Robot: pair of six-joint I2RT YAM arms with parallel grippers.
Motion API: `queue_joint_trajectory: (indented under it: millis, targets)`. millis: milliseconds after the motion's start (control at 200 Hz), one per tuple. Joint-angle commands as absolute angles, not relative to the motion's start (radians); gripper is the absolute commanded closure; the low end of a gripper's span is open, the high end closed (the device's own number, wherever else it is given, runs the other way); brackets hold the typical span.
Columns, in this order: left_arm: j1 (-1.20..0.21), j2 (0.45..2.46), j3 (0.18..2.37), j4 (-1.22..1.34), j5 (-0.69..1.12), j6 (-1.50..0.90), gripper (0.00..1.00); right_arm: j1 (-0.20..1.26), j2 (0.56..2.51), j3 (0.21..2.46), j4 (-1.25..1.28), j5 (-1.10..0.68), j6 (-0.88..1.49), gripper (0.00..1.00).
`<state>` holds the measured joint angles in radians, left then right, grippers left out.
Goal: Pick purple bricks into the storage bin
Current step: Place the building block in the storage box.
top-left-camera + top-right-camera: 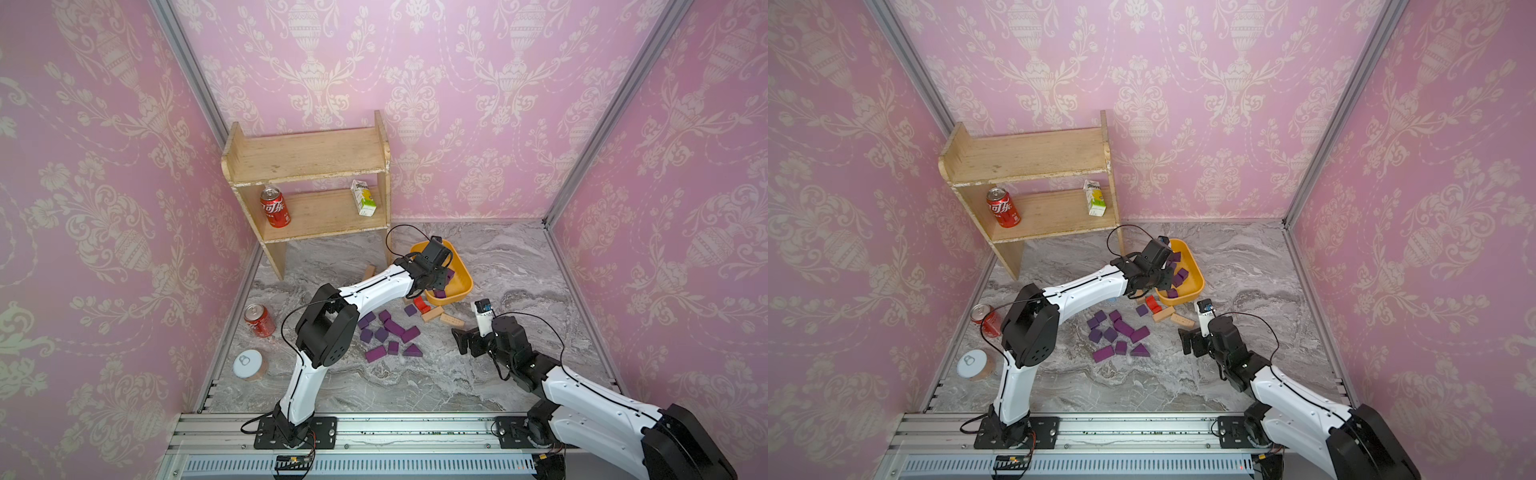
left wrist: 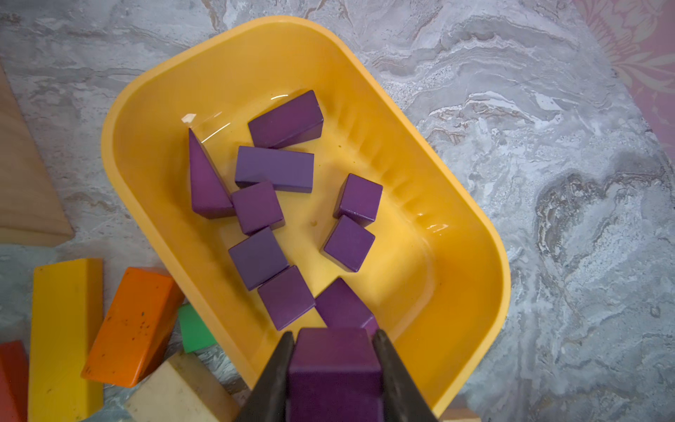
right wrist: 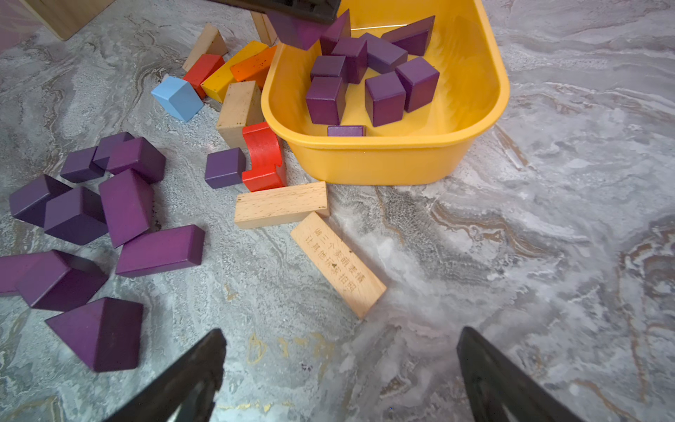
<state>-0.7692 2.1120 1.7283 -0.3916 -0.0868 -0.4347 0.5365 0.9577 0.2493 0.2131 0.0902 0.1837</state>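
Note:
The brick should go lower and farther into the storage bin [image 1: 463, 282] next, toward the storage bin's bare bottom between the purple cubes. My left gripper should release the brick where there is still open space.
The yellow-orange storage bin [image 2: 467, 277] holds several purple bricks [image 2: 274, 168], cubes, cuboids and two wedges. My left gripper [image 2: 334, 334] hangs over the bin's near-left end, shut on a purple brick [image 2: 334, 365] that fills the gap between its fingers. In a top view the left gripper [image 1: 444, 282] sits above the bin [image 1: 463, 282]. Several more purple bricks [image 1: 390, 332] lie in a loose cluster on the marble table, seen also as purple bricks [image 3: 160, 252] in the right wrist view. My right gripper [image 3: 341, 332] is open and empty over bare table, to the right of that cluster.
Red [image 3: 263, 157], tan [image 3: 281, 204], light-blue [image 3: 177, 97], orange [image 2: 135, 325], yellow [image 2: 65, 336] and green [image 2: 195, 330] blocks crowd the bin's left side. A wooden shelf [image 1: 307, 166] stands at the back left. A cola can [image 1: 259, 321] and a white-lidded tin [image 1: 248, 364] stand at the left edge.

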Motion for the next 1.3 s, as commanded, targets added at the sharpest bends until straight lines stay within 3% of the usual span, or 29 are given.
queue_joint_trajectory:
  millis: [0, 605, 701, 896, 1141, 1296]
  targets:
    - [-0.775, 2.147, 1.773, -0.424, -0.072, -0.414, 0.81, 0.53, 0.96, 0.251, 0.219, 0.112, 0.191, 0.0]
    - [-0.774, 2.263, 1.859, -0.459, -0.08, -0.4, 0.78, 0.531, 0.991, 0.265, 0.212, 0.12, 0.191, 0.0]
    - [-0.774, 2.287, 1.893, -0.478, -0.086, -0.396, 0.71, 0.531, 0.997, 0.268, 0.212, 0.117, 0.19, 0.0]
    - [-0.774, 2.296, 1.916, -0.479, -0.101, -0.394, 0.37, 0.531, 1.006, 0.273, 0.209, 0.12, 0.191, 0.0]
    - [-0.774, 2.232, 1.892, -0.484, -0.15, -0.374, 0.32, 0.531, 1.003, 0.272, 0.21, 0.147, 0.204, 0.0]
    - [-0.772, 2.088, 1.736, -0.403, -0.216, -0.365, 0.31, 0.531, 0.993, 0.264, 0.219, 0.141, 0.204, 0.0]
